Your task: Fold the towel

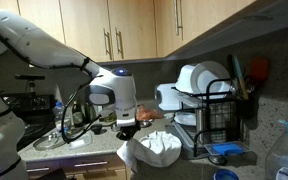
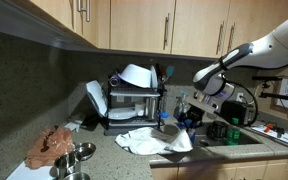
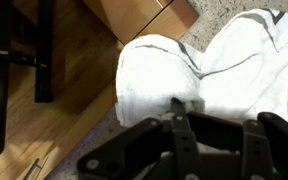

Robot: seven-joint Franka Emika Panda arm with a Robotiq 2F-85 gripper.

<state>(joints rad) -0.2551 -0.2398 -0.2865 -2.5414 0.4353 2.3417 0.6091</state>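
The gripper raises the pinched end next, eases it outward toward the bulk and releases it. Most of the rumpled towel (image 1: 162, 150) lies outward of the gripper.
The towel (image 1: 156, 148) (image 2: 141, 141) is a soft white cloth, rumpled on the speckled counter in front of the dish rack. In the wrist view the towel (image 3: 234, 60) fills the upper right, bunched into two rounded folds. My gripper (image 3: 179, 104) is shut, its dark fingertips pinched together on a fold at the towel's near edge. In both exterior views the gripper (image 1: 127, 123) (image 2: 187, 122) hangs just above the counter at one end of the towel, and that end rises toward it. The pinched spot itself is hidden there by the fingers.
A black dish rack (image 1: 216, 112) (image 2: 134, 100) holding white plates stands against the wall behind the towel. An orange plastic bag (image 2: 52, 146) and metal bowls (image 2: 77, 155) lie at one end of the counter. The sink (image 1: 54, 140) is beside the arm. The counter edge (image 3: 144, 25) runs close to the towel.
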